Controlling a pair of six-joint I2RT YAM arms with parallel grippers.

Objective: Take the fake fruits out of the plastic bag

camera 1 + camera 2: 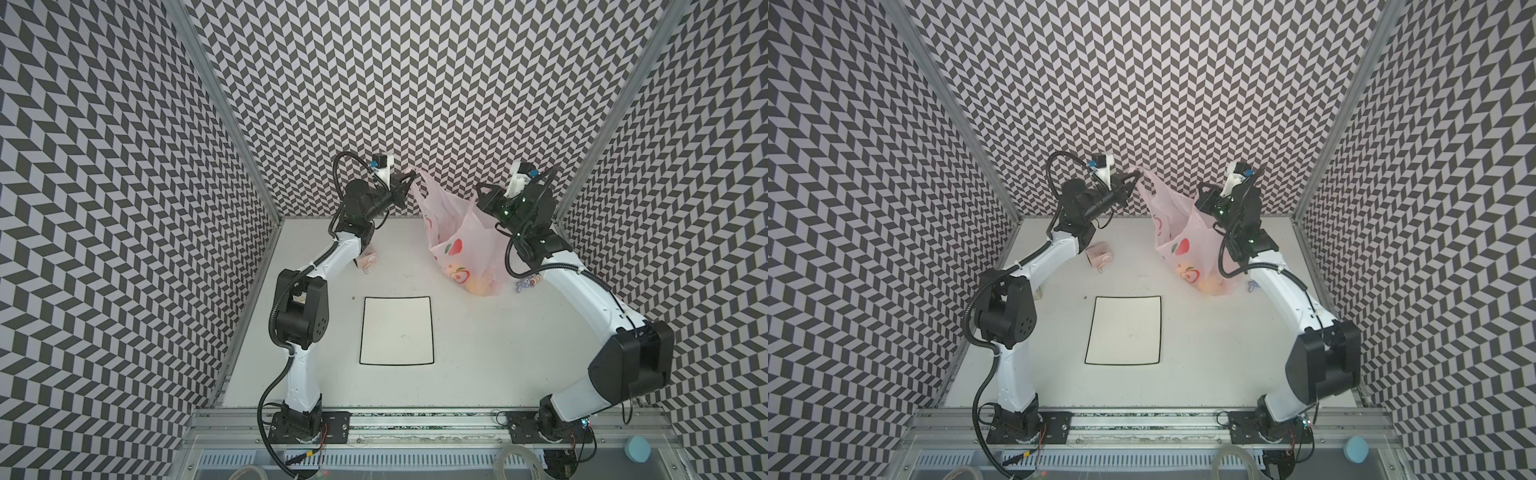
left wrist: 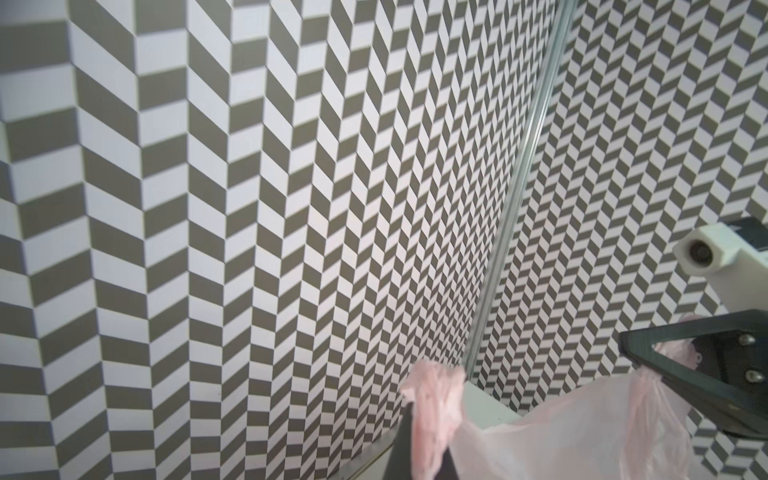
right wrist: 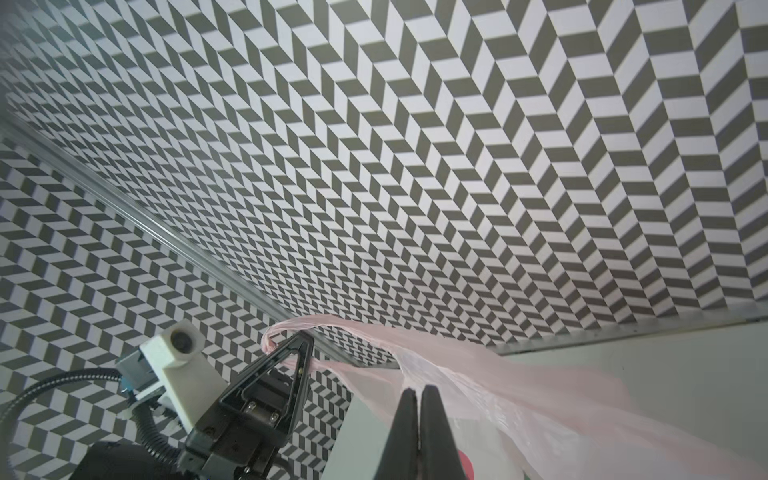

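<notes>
The bag [image 1: 453,237] hangs between both my grippers. My right gripper will move down and back toward the tabletop by the tiny purple figure [image 1: 521,286] to let go of the bag's rim.
The plastic bag [image 1: 453,237] [image 1: 1183,235], pale pink with printed red fruit, hangs stretched between both grippers near the back wall. My left gripper [image 1: 410,175] [image 1: 1136,176] [image 2: 428,415] is shut on a bunched handle loop [image 2: 434,395]. My right gripper [image 1: 478,198] [image 1: 1200,195] [image 3: 417,392] is shut on the bag's opposite rim, with pink film [image 3: 519,395] spreading past it. The fake fruits [image 1: 478,286] [image 1: 1210,284] show as yellow-orange lumps through the bag's sagging bottom, low by the table. Single fruits cannot be told apart.
A small pink boxy toy [image 1: 368,262] [image 1: 1099,254] lies by the left arm. A tiny purple figure [image 1: 525,283] sits under the right arm. A black-outlined white square [image 1: 397,330] marks the table's middle. Patterned walls stand close behind both grippers.
</notes>
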